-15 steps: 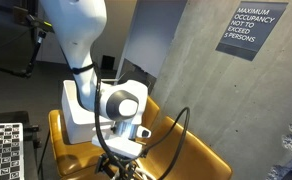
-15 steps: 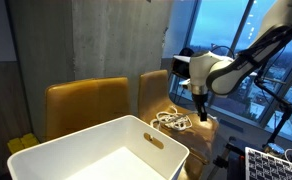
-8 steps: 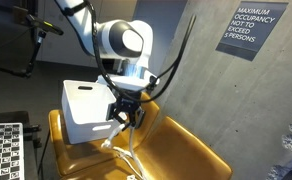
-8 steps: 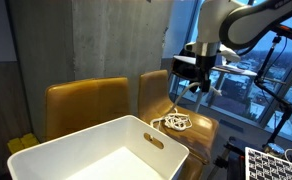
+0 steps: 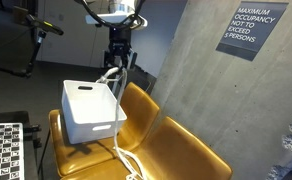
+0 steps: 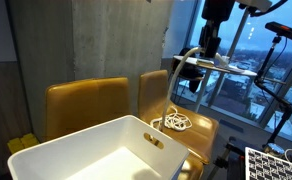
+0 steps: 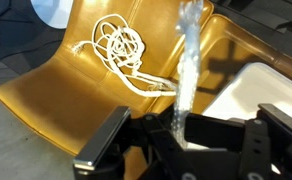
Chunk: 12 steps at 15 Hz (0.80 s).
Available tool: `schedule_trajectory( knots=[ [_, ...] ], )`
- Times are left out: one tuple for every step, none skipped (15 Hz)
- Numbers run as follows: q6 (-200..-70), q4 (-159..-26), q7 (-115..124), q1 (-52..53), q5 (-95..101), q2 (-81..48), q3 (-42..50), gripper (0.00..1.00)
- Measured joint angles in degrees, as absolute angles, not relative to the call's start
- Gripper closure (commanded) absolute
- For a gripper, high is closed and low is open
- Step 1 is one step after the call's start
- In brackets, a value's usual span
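Note:
My gripper rises and shifts over the open white bin (image 6: 106, 150) next, then lowers a little and releases the rope, since the rope still hangs outside the bin's rim.
My gripper (image 5: 117, 63) is raised high above the yellow seats and is shut on a white rope (image 5: 116, 110). In the wrist view the rope (image 7: 186, 60) runs up between the jaws (image 7: 176, 128), blurred, and its other end lies in a loose coil (image 7: 121, 45) on a yellow chair seat (image 7: 66, 85). In an exterior view the rope (image 6: 178, 123) hangs from the gripper (image 6: 208, 48) down to the coil (image 6: 174, 122) on the seat. The rope's lower end lies on the seat.
A white plastic bin (image 5: 91, 110) with a handle slot stands on a yellow chair next to the rope; it fills the foreground in an exterior view (image 6: 106, 155). A concrete wall with an occupancy sign (image 5: 249, 28) stands behind. A window (image 6: 251, 60) lies past the chairs. A checkerboard (image 5: 1, 150) sits low.
The gripper has risen a long way from just over the seat to high above the chairs, drawing the rope up taut with it while the coil stays on the seat.

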<state>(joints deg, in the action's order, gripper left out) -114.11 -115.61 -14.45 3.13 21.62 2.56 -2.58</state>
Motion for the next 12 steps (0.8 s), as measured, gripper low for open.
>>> schedule_trajectory(
  knots=[
    [-113.45,-114.94,-13.35,3.99,21.56,2.95,-3.55,1.0],
    [-113.0,-114.12,-12.36,4.8,21.54,3.1,-4.48,1.0],
    [-112.41,-113.12,-11.41,5.57,21.54,3.11,-5.37,1.0],
    [-111.7,-111.84,-10.54,6.36,21.54,3.08,-6.27,1.0],
    [-110.93,-110.38,-9.84,7.11,21.54,3.05,-7.15,1.0],
    [-109.89,-108.61,-9.18,7.9,21.54,3.02,-8.03,1.0],
    [-108.76,-106.68,-8.61,8.68,21.54,2.97,-8.96,1.0],
    [-107.61,-104.68,-8.14,9.45,21.54,2.89,-9.84,1.0],
    [-106.55,-102.69,-7.68,10.2,21.55,2.78,-10.73,1.0],
    [-105.49,-100.66,-7.19,10.91,21.59,2.56,-11.54,1.0],
    [-104.56,-98.78,-6.85,11.49,21.62,2.23,-12.24,1.0],
    [-103.92,-96.99,-6.65,11.93,21.68,1.77,-12.77,1.0]
  ],
)
